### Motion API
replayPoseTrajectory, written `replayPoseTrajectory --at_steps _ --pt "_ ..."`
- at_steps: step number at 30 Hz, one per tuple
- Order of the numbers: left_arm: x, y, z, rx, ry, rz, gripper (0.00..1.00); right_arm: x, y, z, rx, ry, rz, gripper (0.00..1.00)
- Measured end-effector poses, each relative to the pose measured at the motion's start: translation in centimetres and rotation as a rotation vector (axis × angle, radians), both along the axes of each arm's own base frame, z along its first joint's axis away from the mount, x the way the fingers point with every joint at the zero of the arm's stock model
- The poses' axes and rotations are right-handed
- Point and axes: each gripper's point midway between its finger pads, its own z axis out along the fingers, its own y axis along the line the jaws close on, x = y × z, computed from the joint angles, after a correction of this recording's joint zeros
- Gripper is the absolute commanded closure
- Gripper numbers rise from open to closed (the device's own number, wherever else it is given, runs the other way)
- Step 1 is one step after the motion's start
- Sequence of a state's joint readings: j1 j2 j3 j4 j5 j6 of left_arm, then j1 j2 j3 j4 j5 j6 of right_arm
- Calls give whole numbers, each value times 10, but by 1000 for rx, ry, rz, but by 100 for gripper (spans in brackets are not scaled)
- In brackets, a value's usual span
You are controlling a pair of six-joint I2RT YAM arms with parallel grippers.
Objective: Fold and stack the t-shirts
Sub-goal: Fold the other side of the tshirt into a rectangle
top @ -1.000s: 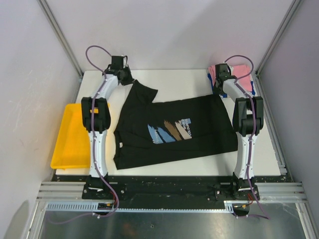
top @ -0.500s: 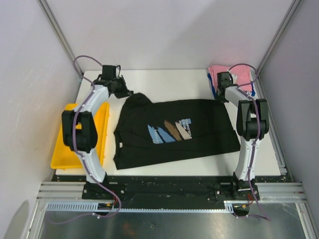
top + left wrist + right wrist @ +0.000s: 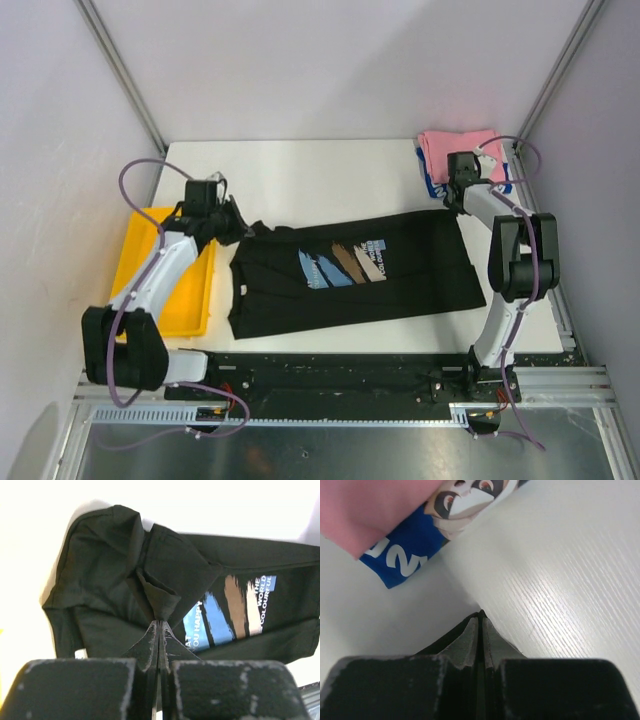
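The black shirt's pinched far corner still reaches toward the pink shirt (image 3: 455, 147), so my right gripper should next pull it back over the black shirt toward my base and release it.
The black t-shirt (image 3: 400, 285) with the brush-stroke print lies across the table's middle. Its far edge is drawn toward the near side. My left gripper (image 3: 238, 230) is shut on a bunched fold of the shirt's left end. The left wrist view shows the jaws (image 3: 161, 622) pinching that black cloth (image 3: 100, 580). My right gripper (image 3: 455, 203) is at the shirt's far right corner. In the right wrist view the gripper (image 3: 480, 615) is shut with a sliver of black cloth at its tips. The folded pink shirt (image 3: 455, 147) lies on the blue-and-white shirt (image 3: 433, 186) at the back right.
The yellow tray (image 3: 150, 270) sits at the table's left edge, under my left arm. The pink shirt (image 3: 375, 510) and the blue-and-white shirt (image 3: 410, 550) lie just beyond my right fingertips. Metal frame posts stand at the back corners.
Both grippers have moved toward the near side and pulled the black shirt's far edge with them. The left arm has swung left over the tray. The shirt now looks narrower.
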State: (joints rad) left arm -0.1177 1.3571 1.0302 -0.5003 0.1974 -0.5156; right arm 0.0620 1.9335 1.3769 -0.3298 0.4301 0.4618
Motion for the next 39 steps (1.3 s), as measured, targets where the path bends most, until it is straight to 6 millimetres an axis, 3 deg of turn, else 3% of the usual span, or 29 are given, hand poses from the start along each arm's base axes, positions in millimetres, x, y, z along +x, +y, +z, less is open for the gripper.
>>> replayPoseTrajectory --at_steps 5,10,24,29,36,39 --pt "-28 3 -2 -2 -13 0 100 -14 -1 -6 15 14 -21 100" --pt "-43 6 1 -2 -34 9 100 -29 -1 -7 32 18 -36 100" --pt "-64 8 11 -27 -70 41 100 -74 -1 -1 77 11 -56 100" --pt "-74 11 4 -28 -53 62 100 -88 -5 1 93 6 -61 100" --pt "-87 13 0 -29 -42 74 100 -93 -6 2 102 -1 -62 100" --pt "-90 14 0 -30 -47 74 100 -97 -6 0 107 5 -62 93"
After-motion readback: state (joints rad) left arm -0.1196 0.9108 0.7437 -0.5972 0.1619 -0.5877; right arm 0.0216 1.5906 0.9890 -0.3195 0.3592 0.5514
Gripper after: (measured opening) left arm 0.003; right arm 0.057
